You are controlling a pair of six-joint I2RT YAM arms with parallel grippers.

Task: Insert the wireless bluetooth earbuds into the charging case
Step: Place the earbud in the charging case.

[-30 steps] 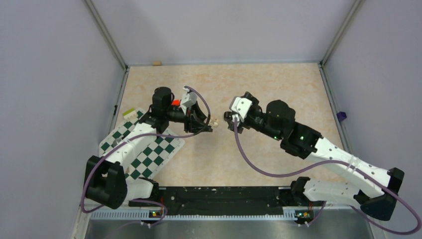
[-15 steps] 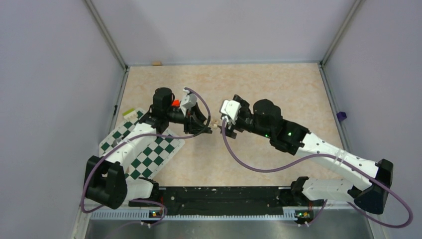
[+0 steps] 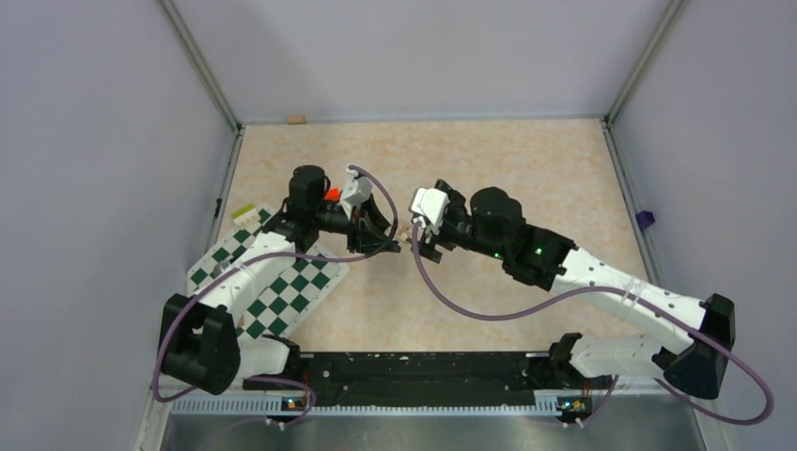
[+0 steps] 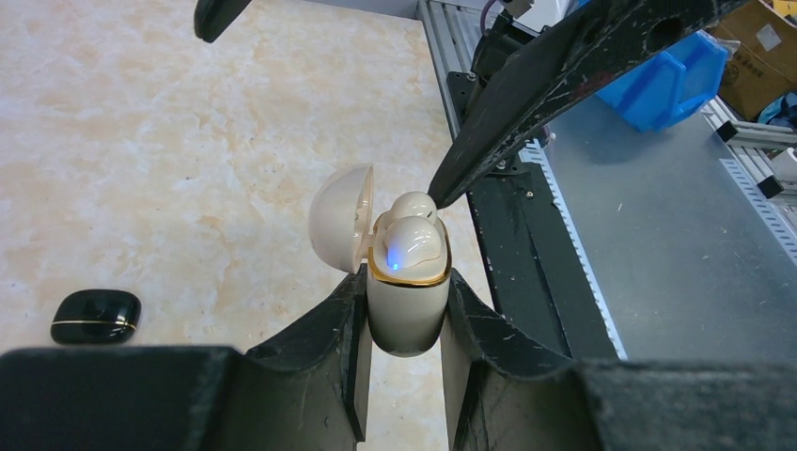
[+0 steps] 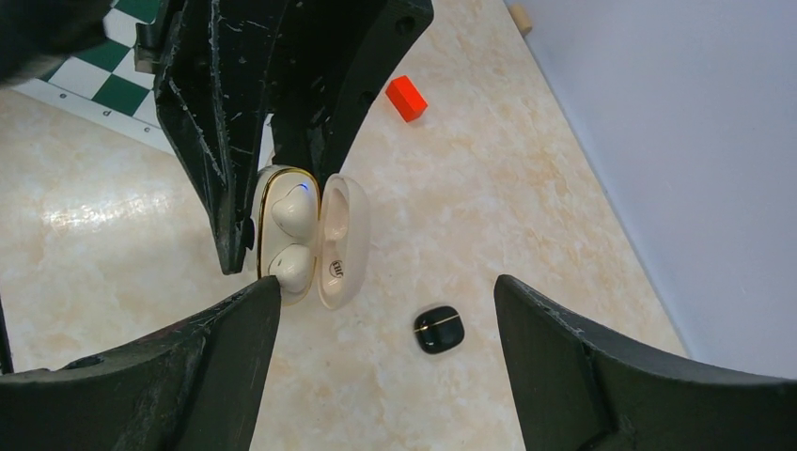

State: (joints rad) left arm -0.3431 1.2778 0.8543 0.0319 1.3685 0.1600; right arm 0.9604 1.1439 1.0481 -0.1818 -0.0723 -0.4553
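Observation:
I need to tip my left gripper downward next, lower the case and let it go on the tabletop beside the black piece [image 5: 439, 330] below, with both earbuds in their wells.
My left gripper [image 4: 404, 280] is shut on the charging case [image 4: 406, 315], cream-white with a gold rim, and holds it above the table with its lid [image 5: 340, 240] open. Two cream-white earbuds [image 5: 293, 214] sit in its wells; the near one [image 4: 409, 246] shows a blue light. My right gripper [image 5: 385, 282] is open and empty, and one of its fingertips [image 4: 446, 183] touches the far earbud [image 4: 414, 205]. A small glossy black rounded piece [image 5: 439, 330] with a thin gold line lies on the table below. The two grippers meet at mid-table in the top view [image 3: 406, 235].
A small red block [image 5: 406, 99] lies on the table behind the left gripper. The green-and-white chequered mat [image 3: 268, 282] lies at the left under the left arm. A small wooden block [image 3: 296, 119] sits at the back wall. A purple bit [image 3: 643, 220] lies at the right edge.
My right arm has moved left until its open gripper reaches the case. My left gripper has stayed in place, holding the case.

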